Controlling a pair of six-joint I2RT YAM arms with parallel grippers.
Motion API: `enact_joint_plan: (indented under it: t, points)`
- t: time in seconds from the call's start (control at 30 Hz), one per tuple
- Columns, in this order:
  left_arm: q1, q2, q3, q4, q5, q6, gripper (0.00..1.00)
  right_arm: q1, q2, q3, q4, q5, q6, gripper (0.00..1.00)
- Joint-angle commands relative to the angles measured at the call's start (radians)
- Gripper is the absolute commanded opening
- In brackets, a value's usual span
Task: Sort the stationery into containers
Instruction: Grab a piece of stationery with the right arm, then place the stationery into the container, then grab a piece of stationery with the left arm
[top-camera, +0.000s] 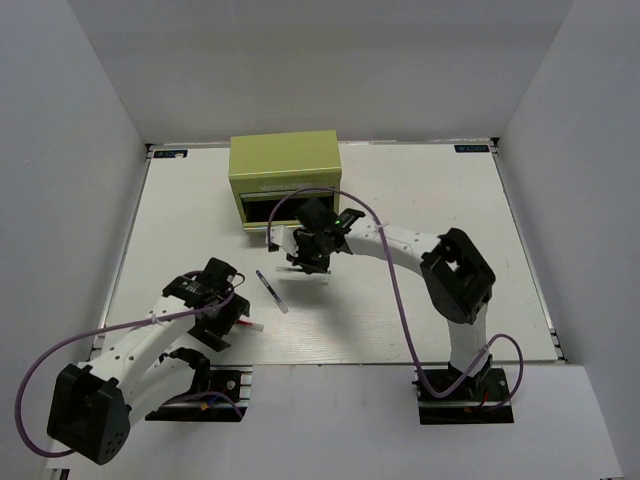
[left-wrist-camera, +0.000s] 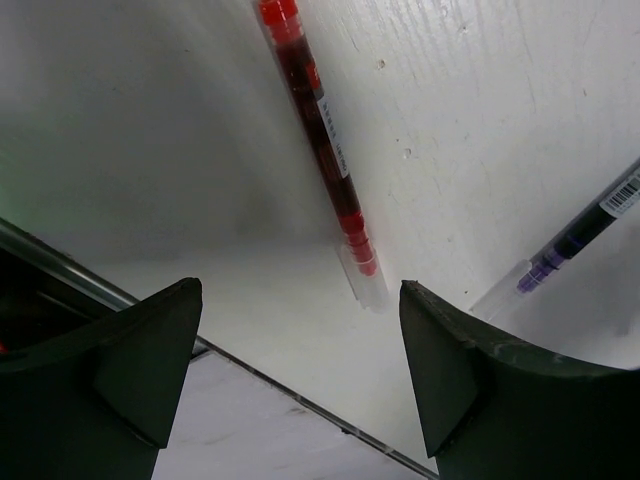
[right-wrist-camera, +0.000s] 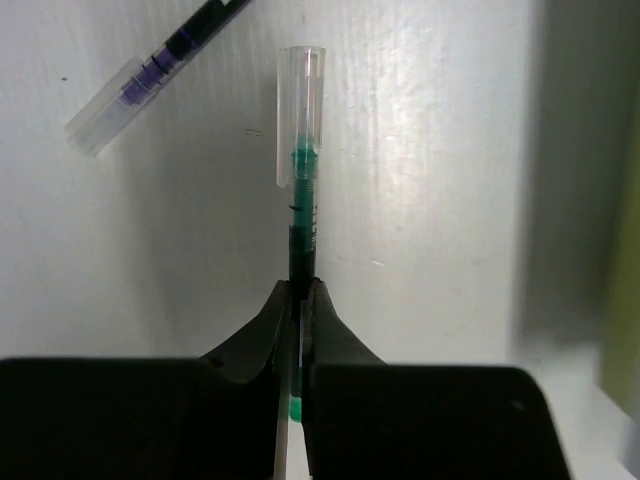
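My right gripper raises the thin green pen next, moves outward over the olive-green chest's drawer (top-camera: 274, 210) and dips toward it, because that drawer stands open.
A thin green pen (right-wrist-camera: 303, 190) with a clear cap is held up above the white table, and my right gripper (right-wrist-camera: 302, 292) is shut on its barrel. In the top view that gripper (top-camera: 305, 262) sits just in front of the olive-green chest (top-camera: 285, 178). A purple-blue pen (top-camera: 271, 291) lies between the two arms and shows again at the upper left of the right wrist view (right-wrist-camera: 160, 65). My left gripper (left-wrist-camera: 300, 335) stands open just above the table. A red pen (left-wrist-camera: 320, 140) lies ahead of its fingers, its clear end close to the right finger (left-wrist-camera: 470, 380).
The purple-blue pen (left-wrist-camera: 575, 240) lies to the right of the red one in the left wrist view. The table's near edge and metal rail (left-wrist-camera: 260, 375) run under the left gripper. The chest's wall (right-wrist-camera: 625, 300) shows at the right edge of the right wrist view.
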Motion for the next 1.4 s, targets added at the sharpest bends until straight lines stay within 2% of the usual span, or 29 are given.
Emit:
enact_joint_plan:
  t: [0.0,0.17,0.33,0.63,0.7,0.73,0.87,0.97,1.07,1.17,1.2,1.37]
  points:
    - [0.002,0.038,0.005,0.051,0.022,-0.037,0.90,-0.020,-0.116,0.089,-0.031,-0.025,-0.085,0.00]
    - [0.002,0.119,0.016,0.095,0.022,-0.046,0.90,-0.063,-0.089,0.228,-0.042,0.015,-0.143,0.00]
    - [0.002,0.199,0.074,0.076,0.013,-0.046,0.90,-0.114,-0.017,0.323,0.018,0.078,-0.202,0.00]
    - [0.002,0.187,0.074,0.076,-0.007,-0.046,0.90,-0.146,0.160,0.515,-0.004,0.106,-0.320,0.00]
    - [0.002,0.187,0.074,0.076,-0.007,-0.046,0.90,-0.146,0.175,0.515,-0.004,0.106,-0.327,0.09]
    - [0.002,0.187,0.064,0.076,-0.007,-0.046,0.90,-0.143,0.180,0.515,-0.007,0.107,-0.324,0.26]
    - [0.002,0.198,0.042,0.109,-0.007,-0.046,0.90,-0.146,0.174,0.521,-0.022,0.097,-0.303,0.38]
    - [0.002,0.222,0.042,0.122,-0.007,-0.046,0.88,-0.146,0.138,0.492,-0.037,0.063,-0.277,0.41]
    - [0.002,0.250,0.033,0.143,-0.007,-0.046,0.83,-0.146,0.070,0.445,-0.036,0.023,-0.242,0.41]
    - [0.002,0.274,0.033,0.152,-0.007,-0.046,0.69,-0.151,0.008,0.403,-0.027,-0.024,-0.191,0.41]
    - [0.002,0.286,0.033,0.161,-0.007,-0.046,0.61,-0.152,-0.015,0.391,-0.027,-0.041,-0.180,0.41]
    - [0.002,0.308,0.051,0.142,-0.052,-0.046,0.47,-0.149,-0.095,0.313,-0.019,-0.095,-0.127,0.41]
